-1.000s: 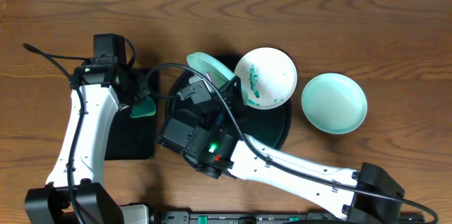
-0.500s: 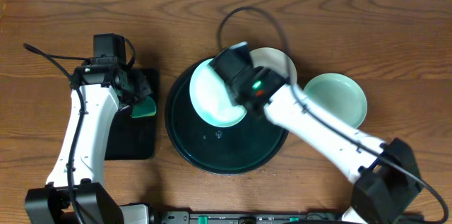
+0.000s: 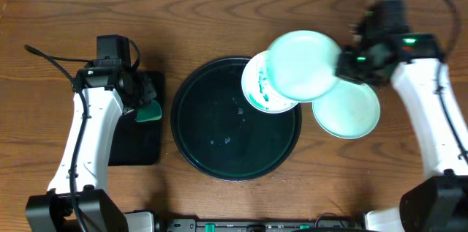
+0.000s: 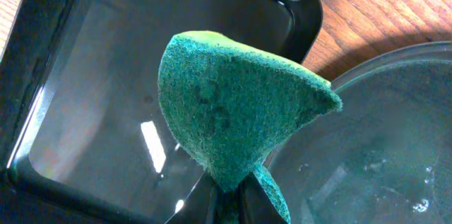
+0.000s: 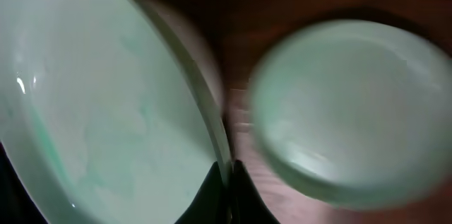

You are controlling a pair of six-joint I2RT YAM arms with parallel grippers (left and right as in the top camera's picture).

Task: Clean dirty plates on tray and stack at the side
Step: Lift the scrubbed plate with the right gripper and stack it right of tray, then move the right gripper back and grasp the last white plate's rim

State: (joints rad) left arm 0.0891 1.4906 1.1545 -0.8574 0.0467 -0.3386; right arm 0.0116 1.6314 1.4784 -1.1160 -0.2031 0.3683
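The plate in my right gripper should next go away from the round tray [image 3: 212, 129], back and down onto the pale green table plate, because that starts the stack at the side.
My right gripper [image 3: 344, 64] is shut on the rim of a pale green plate [image 3: 303, 55] and holds it in the air over a white plate [image 3: 256, 89] smeared with green. That dirty plate sits on the right edge of the round dark tray [image 3: 212, 129]. Another pale green plate [image 3: 351, 111] lies on the table at the right. In the right wrist view my fingers [image 5: 229, 181] pinch the held plate's rim [image 5: 106, 111], with the table plate [image 5: 353, 111] beyond. My left gripper [image 3: 146, 104] is shut on a green sponge [image 4: 233, 118] over the black rectangular tray [image 4: 106, 97].
The black rectangular tray [image 3: 135, 140] lies left of the round tray. The round tray's wet rim [image 4: 381, 132] shows in the left wrist view. A cable runs from the left arm toward the table's left edge.
My right arm has carried the pale green plate from the round tray up and to the right, toward the plate on the table. The left arm with the sponge has not moved.
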